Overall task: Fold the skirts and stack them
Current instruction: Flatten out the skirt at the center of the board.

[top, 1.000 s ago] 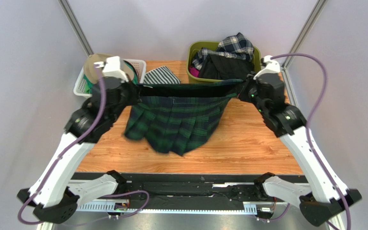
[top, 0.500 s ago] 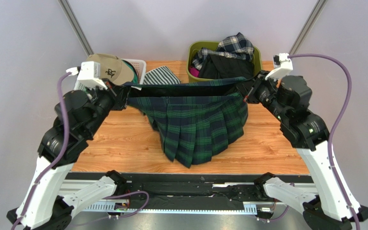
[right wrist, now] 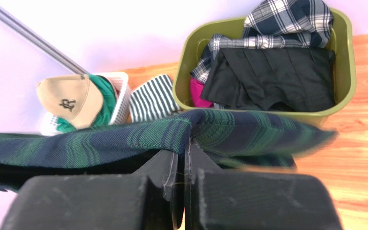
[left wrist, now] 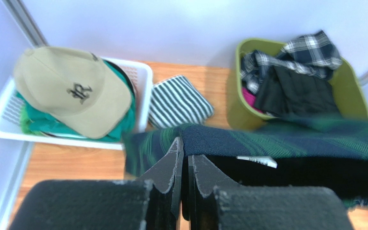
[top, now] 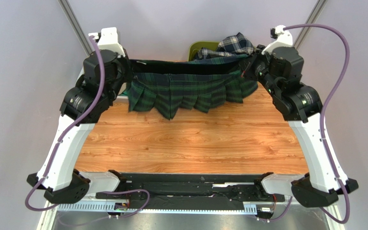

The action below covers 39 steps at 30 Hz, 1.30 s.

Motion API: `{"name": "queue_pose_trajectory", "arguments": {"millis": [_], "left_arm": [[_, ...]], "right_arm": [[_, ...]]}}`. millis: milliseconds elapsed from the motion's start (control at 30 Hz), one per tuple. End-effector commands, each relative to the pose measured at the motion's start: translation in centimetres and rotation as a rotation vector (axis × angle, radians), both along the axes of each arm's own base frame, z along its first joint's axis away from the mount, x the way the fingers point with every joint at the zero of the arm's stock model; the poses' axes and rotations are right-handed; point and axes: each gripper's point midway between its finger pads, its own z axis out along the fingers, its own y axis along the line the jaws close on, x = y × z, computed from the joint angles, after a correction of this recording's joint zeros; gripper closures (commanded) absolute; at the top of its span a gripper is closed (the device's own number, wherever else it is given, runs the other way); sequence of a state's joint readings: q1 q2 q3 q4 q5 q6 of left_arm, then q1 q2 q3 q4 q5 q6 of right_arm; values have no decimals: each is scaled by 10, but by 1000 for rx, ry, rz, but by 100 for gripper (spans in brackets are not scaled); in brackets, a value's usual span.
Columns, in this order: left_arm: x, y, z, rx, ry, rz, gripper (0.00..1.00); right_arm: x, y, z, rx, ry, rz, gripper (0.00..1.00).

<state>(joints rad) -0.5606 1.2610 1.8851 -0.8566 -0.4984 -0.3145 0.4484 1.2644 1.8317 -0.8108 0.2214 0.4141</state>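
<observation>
My left gripper will move back and down toward the middle of the table to release the waistband, as the pleated hem hangs free above the open wood.
The dark green-navy tartan skirt (top: pixel 190 91) hangs stretched by its waistband between my two grippers, high over the far part of the wooden table (top: pixel 195 143). My left gripper (top: pixel 127 71) (left wrist: pixel 184 143) is shut on the waistband's left end. The right gripper (top: pixel 246 68) (right wrist: pixel 185 143) is shut on its right end. The pleated hem dangles free above the wood. A plain black skirt (right wrist: pixel 267 76) and a navy-white plaid skirt (right wrist: pixel 286 24) (top: pixel 231 44) lie in the olive-green bin (right wrist: pixel 183 62) behind it.
A white basket (left wrist: pixel 145 86) at the far left holds green cloth and a tan cap (left wrist: pixel 66 86). A green-and-white striped folded cloth (left wrist: pixel 178 100) lies between basket and bin. Grey walls and metal posts close the back corners.
Both arms have risen and swung toward the far side with the tartan skirt. Its hem, hanging low over mid-table before, now hangs at the back.
</observation>
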Motion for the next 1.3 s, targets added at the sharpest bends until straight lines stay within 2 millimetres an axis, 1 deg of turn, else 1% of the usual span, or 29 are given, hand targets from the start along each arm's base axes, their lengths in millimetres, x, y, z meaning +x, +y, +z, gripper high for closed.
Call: {"name": "queue_pose_trajectory", "arguments": {"millis": [0, 33, 67, 100, 133, 167, 233, 267, 300, 333, 367, 400, 433, 467, 500, 533, 600, 667, 767, 833, 900, 967, 1000, 1033, 1067, 1100, 1200, 1233, 1267], "left_arm": [[-44, 14, -10, -88, -1, -48, 100], [-50, 9, -24, -146, 27, -69, 100], [-48, -1, -68, -142, 107, -91, 100], [-67, -5, -78, -200, 112, -149, 100], [-74, -12, -99, -269, 159, -158, 100], [-77, -19, -152, -265, 260, -168, 100], [-105, -30, -184, -368, 337, -232, 96], [-116, -35, -229, -359, 436, -250, 93], [-134, -42, -240, -396, 467, -312, 70], [-147, -44, -275, -427, 563, -305, 66], [-157, -47, -285, -456, 597, -323, 64], [-170, -53, -286, -498, 614, -382, 56], [-178, -54, -296, -511, 647, -391, 49], [-183, -54, -296, -521, 653, -408, 40], [-190, -54, -292, -535, 643, -437, 15], [-193, -53, -290, -534, 644, -442, 6], [-198, -52, -284, -531, 631, -463, 4], [-195, -45, -279, -507, 610, -439, 4], [-177, -39, -279, -465, 577, -363, 3], [-160, -50, -278, -451, 570, -378, 2], [-146, -66, -285, -434, 607, -404, 1], [-127, -83, -280, -427, 581, -451, 1], [-117, -90, -297, -383, 645, -441, 1], [-107, -97, -292, -379, 642, -448, 1], [-101, -101, -297, -361, 663, -448, 1], [-93, -106, -318, -321, 723, -437, 1], [-76, -129, -344, -321, 772, -485, 1], [-75, -132, -351, -322, 795, -490, 1], [-75, -135, -369, -311, 849, -485, 2]], "right_arm": [[-35, -25, 5, 46, -52, -40, 99], [-48, -27, -22, 47, -9, -31, 99], [-55, -27, -36, 56, 14, -22, 99], [-64, -26, -50, 79, 41, -3, 99], [-80, -28, -84, 107, 105, -3, 99], [-89, -28, -100, 127, 135, 5, 97], [-117, -27, -136, 205, 217, 26, 92], [-124, -25, -182, 189, 324, 27, 83], [-137, -17, -200, 197, 381, 82, 77], [-156, -17, -221, 183, 457, 116, 67], [-167, -15, -243, 161, 531, 140, 64], [-176, -14, -249, 158, 571, 165, 59], [-186, -16, -256, 141, 610, 175, 47], [-191, -15, -257, 117, 615, 207, 41], [-195, -11, -251, 118, 610, 248, 37], [-196, -9, -249, 111, 610, 273, 30], [-199, -3, -238, 93, 579, 342, 20], [-194, -1, -235, 77, 566, 356, 18], [-175, 3, -235, 65, 538, 343, 16], [-159, -3, -242, 75, 551, 243, 14], [-141, -17, -261, 32, 600, 107, 11], [-129, -27, -280, 12, 652, -5, 2], [-123, -33, -295, -25, 697, -61, 1], [-118, -33, -303, -32, 711, -79, 1], [-118, -38, -319, -56, 748, -107, 1], [-116, -40, -336, -80, 811, -137, 1], [-118, -49, -373, -62, 921, -198, 1], [-110, -53, -385, -27, 944, -226, 1], [-110, -47, -392, 17, 971, -197, 1]]}}
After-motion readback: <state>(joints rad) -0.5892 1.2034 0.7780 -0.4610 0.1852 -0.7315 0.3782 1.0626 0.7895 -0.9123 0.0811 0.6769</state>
